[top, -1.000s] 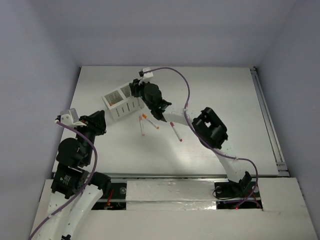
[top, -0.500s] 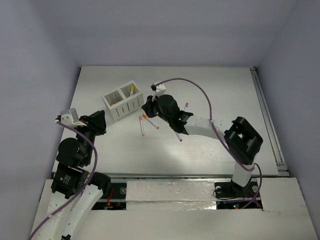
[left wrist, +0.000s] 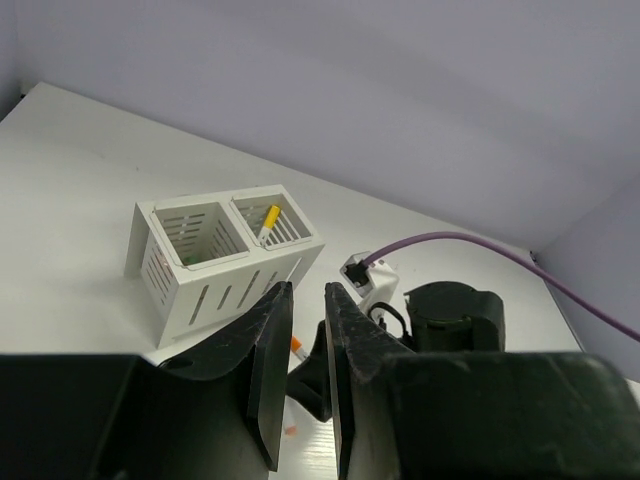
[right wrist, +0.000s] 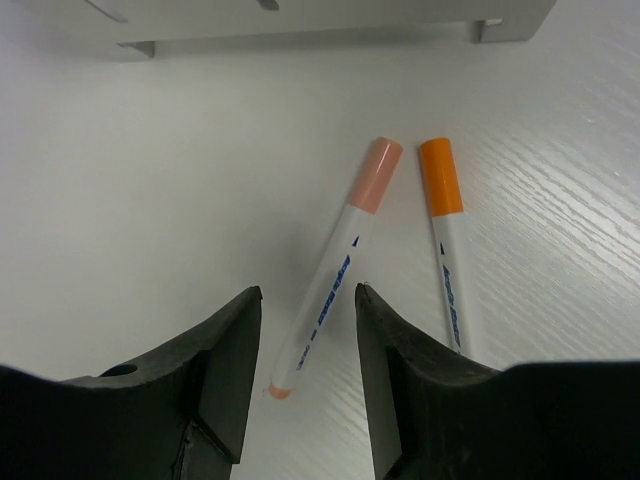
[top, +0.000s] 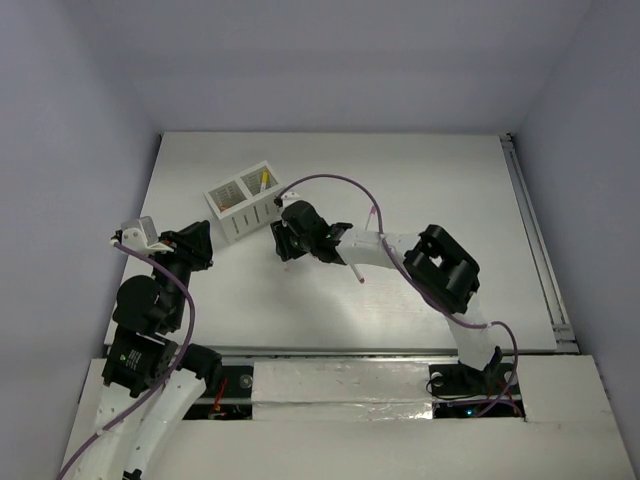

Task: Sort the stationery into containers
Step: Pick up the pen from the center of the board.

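The pale-orange-capped pen's white body (right wrist: 338, 260) is below my right gripper, whose open fingers already straddle that pen, so I will lower the gripper onto it next.
The white slatted box (top: 243, 203) stands at the back left; it also shows in the left wrist view (left wrist: 215, 272). A yellow-capped pen (top: 263, 181) stands in its right compartment. My right gripper (top: 284, 243) is open, low over the table just in front of the box. In the right wrist view its jaws (right wrist: 308, 296) straddle a pale-orange-capped pen (right wrist: 335, 262) without touching it; an orange-capped pen (right wrist: 446, 240) lies just to its right. A magenta-capped pen (top: 355, 272) lies beside the right arm. My left gripper (top: 203, 243) is empty, its jaws (left wrist: 307, 292) shut to a narrow slit.
The box's lower edge (right wrist: 330, 22) runs along the top of the right wrist view. The right arm's wrist and purple cable (left wrist: 450, 312) sit just right of the box in the left wrist view. A rail (top: 535, 240) runs along the table's right edge.
My right gripper left the box's top, swung right, then came back down over the two orange-capped pens. The yellow-capped pen now shows in the box. The left arm has not moved.
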`<state>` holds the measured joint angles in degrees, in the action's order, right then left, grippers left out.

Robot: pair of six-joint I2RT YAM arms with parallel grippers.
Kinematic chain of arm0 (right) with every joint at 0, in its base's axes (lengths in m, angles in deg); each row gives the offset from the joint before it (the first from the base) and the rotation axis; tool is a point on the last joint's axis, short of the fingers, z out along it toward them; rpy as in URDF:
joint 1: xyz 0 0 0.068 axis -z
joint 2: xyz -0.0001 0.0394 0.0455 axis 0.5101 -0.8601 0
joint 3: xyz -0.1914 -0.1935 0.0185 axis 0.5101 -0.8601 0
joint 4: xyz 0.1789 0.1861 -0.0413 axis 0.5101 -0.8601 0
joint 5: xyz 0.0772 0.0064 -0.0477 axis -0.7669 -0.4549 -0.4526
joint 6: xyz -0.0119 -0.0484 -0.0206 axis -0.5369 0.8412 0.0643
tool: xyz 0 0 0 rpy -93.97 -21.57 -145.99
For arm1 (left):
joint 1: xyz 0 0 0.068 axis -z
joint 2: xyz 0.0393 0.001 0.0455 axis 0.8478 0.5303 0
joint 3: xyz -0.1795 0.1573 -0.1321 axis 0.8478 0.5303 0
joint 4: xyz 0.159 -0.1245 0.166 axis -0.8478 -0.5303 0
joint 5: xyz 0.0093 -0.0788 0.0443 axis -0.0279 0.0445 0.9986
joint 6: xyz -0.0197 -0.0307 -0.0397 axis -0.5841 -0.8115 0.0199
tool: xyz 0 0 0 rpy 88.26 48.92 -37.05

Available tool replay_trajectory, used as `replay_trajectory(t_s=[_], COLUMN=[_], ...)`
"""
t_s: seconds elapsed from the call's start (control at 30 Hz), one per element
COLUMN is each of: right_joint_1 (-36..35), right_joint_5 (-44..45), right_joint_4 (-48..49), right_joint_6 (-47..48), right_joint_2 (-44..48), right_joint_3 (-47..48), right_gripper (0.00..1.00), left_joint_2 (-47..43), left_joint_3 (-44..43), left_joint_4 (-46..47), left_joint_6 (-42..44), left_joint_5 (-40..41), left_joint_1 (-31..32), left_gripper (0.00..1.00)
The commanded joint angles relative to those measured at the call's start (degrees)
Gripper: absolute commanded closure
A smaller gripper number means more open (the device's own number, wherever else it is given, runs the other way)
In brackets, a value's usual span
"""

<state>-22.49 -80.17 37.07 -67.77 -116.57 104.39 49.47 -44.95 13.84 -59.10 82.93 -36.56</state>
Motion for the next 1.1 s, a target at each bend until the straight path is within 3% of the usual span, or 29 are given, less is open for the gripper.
replay_trajectory(t_s=[0.0, 0.4, 0.53, 0.57, 0.73, 1.07], right_joint_1=[-0.45, -5.01, -7.12, -7.13, -8.97, -8.97], right_joint_5=[1.33, 17.3, 20.93, 21.46, 24.53, 24.46], right_joint_4=[-4.28, -17.54, -18.88, -18.62, -16.16, 5.0], right_joint_6=[0.81, 7.39, 7.05, 6.88, 6.61, 7.22], right_joint_2=[-3.15, -15.98, -16.78, -15.99, -13.88, 6.85], right_joint_3=[5.02, 21.55, 21.13, 19.2, 14.27, 1.96], right_gripper=[0.52, 0.55, 0.69, 0.79, 0.97, 1.0], left_joint_2=[0.77, 1.04, 1.04, 1.12, 1.3, 1.3], left_joint_3=[-0.13, -0.39, -0.39, -0.39, -0.39, -0.48], left_joint_4=[2.37, 2.46, 2.37, 2.37, 2.46, 2.2], left_joint_6=[0.78, 0.96, 0.96, 0.96, 1.04, 1.04], left_joint_5=[-0.5, -0.15, 0.11, 0.11, 0.2, 0.99], left_joint_1=[0.3, 1.35, 1.88, 1.88, 2.41, 2.41], left_gripper=[0.83, 0.83, 0.83, 0.83, 0.83, 0.83])
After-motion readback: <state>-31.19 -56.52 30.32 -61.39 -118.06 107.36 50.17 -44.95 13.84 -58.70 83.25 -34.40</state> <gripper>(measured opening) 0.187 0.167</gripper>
